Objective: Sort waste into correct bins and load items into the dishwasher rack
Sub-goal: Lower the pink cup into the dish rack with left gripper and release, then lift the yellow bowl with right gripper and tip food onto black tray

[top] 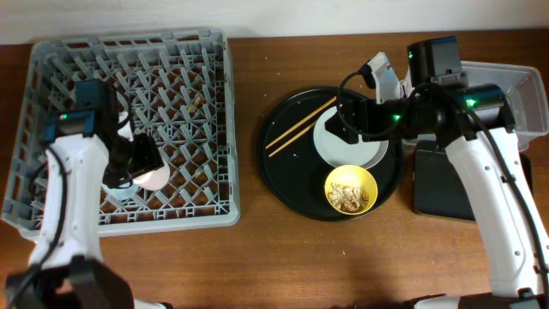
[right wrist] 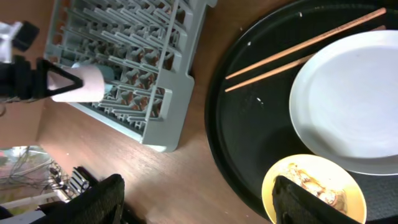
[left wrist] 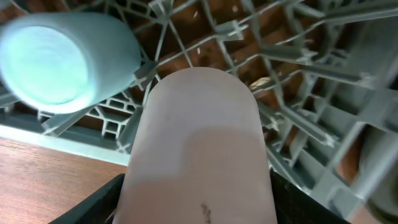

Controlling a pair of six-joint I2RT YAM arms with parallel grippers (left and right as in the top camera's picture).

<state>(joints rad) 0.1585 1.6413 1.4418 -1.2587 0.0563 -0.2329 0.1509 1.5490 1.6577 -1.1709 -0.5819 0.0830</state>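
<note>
The yellow bowl's rim by the black tray is clear of the white-grey plate. I need to move my right gripper back and down next, onto the yellow bowl's rim (top: 328, 184) (right wrist: 266, 186) beside the bare tray.
My left gripper (top: 147, 172) is shut on the small pink cup (left wrist: 199, 137), holding it on its side over the front of the grey dishwasher rack (top: 51, 60). The light-blue cup (left wrist: 62, 59) lies in the rack just beside it. My right gripper (right wrist: 199, 199) is open and empty, hovering over the back right part of the round black tray (top: 287, 180). On that tray are the white-grey plate (top: 343, 148), the wooden chopsticks (top: 296, 127) and the yellow bowl (top: 350, 189) holding brownish food scraps. The wrapper and tissue bits are not in view.
A clear plastic tub (top: 527, 90) stands at the far right, partly under the right arm. A shallow black rectangular tray (top: 437, 184) lies in front of it. Bare wooden table (top: 257, 266) runs along the front.
</note>
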